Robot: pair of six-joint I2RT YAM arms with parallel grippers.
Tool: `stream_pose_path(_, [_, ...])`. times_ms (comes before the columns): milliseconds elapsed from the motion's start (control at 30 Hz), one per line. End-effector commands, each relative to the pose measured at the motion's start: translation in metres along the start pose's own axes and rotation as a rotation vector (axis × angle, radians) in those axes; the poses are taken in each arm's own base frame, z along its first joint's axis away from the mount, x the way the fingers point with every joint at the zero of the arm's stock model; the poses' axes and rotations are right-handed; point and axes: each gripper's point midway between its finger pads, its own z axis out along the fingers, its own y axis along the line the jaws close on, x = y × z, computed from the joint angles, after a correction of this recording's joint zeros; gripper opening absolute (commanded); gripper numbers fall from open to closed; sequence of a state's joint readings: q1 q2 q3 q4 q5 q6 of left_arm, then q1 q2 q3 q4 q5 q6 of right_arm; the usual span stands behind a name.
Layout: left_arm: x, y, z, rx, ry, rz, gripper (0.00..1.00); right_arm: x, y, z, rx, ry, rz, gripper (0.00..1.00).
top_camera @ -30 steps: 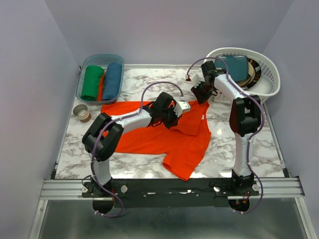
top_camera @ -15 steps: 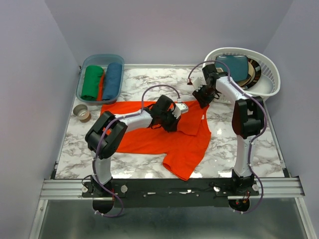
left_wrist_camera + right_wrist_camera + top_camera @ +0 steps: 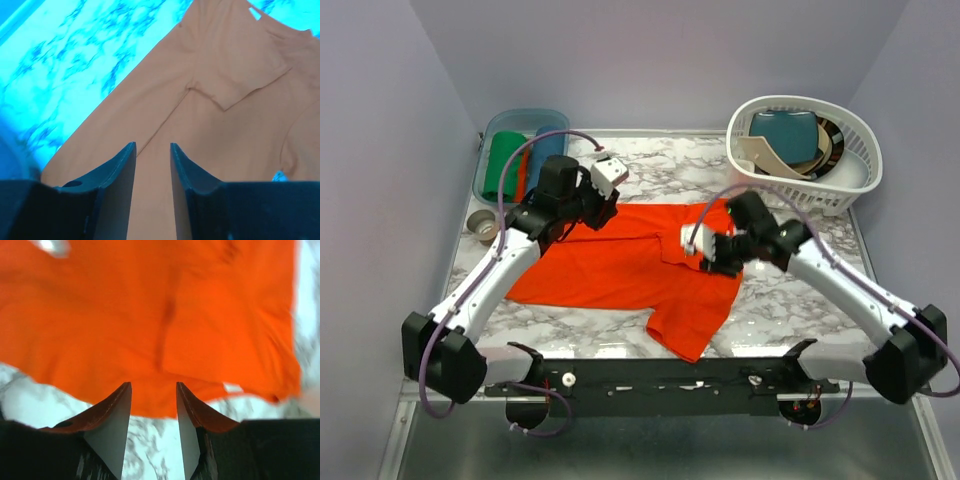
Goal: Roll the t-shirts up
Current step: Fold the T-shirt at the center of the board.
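Note:
My right gripper moves back and down to the sleeve's near hem [image 3: 691, 357] next, below it toward my base, since the sleeve juts out unfolded.
A bright orange-red t-shirt [image 3: 620, 270] lies spread on the marble table [image 3: 800, 300], one sleeve reaching toward the front edge. My left gripper [image 3: 598, 207] hovers over the shirt's back left part. In the left wrist view its jaws [image 3: 152, 147] stand open with only the flat t-shirt [image 3: 225, 100] behind them. My right gripper [image 3: 717, 260] hangs over the shirt's right edge. In the right wrist view it [image 3: 153, 386] is open and empty, with the hem of the t-shirt [image 3: 150, 315] and bare marble beneath it.
A clear bin [image 3: 556, 122] at the back left holds rolled green [image 3: 503, 165] and blue [image 3: 546, 158] cloths. A white laundry basket [image 3: 850, 180] with dishes stands at the back right. A tape roll [image 3: 485, 228] lies by the left edge.
The left gripper let go of the shirt, opened and drew back to the back left. The right arm swung from beside the basket over to the shirt's right edge, opening wider. The shirt lies flatter.

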State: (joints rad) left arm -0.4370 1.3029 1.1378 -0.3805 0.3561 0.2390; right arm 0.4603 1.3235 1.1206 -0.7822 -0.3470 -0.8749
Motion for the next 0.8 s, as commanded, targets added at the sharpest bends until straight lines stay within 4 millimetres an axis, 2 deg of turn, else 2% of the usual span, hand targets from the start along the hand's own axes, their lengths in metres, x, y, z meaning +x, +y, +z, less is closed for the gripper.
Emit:
stream_pose_path(0, [0.05,0.013,-0.032,-0.116,0.145,-0.026,0.47,-0.004,0.113,0.021,-0.245,-0.103,-0.339,0.5])
stream_pose_path(33, [0.047,0.015,-0.043,-0.147,0.12,-0.006,0.5,-0.006,0.131,0.021,-0.295,-0.114,-0.378,0.49])
stream_pose_path(133, [0.067,0.026,-0.06,-0.224,0.168,0.01,0.58,0.005,0.177,0.015,-0.446,-0.114,-0.448,0.49])
stream_pose_path(200, [0.081,0.029,-0.067,-0.25,0.196,-0.005,0.61,0.019,0.194,0.02,-0.456,-0.087,-0.494,0.49])
stream_pose_path(233, [0.082,0.029,-0.074,-0.262,0.184,-0.008,0.62,0.019,0.206,0.022,-0.475,-0.092,-0.54,0.49])
stream_pose_path(400, [0.108,0.025,-0.094,-0.302,0.188,-0.062,0.63,0.018,0.228,0.032,-0.504,-0.095,-0.564,0.49])
stream_pose_path(467, [0.114,0.028,-0.107,-0.342,0.186,-0.082,0.62,0.026,0.241,0.035,-0.535,-0.072,-0.578,0.49])
stream_pose_path(600, [0.128,0.028,-0.121,-0.386,0.204,-0.099,0.62,0.028,0.248,0.05,-0.492,-0.049,-0.601,0.49])
stream_pose_path(767, [0.136,0.027,-0.136,-0.435,0.179,-0.086,0.62,0.028,0.258,0.054,-0.508,-0.041,-0.62,0.48])
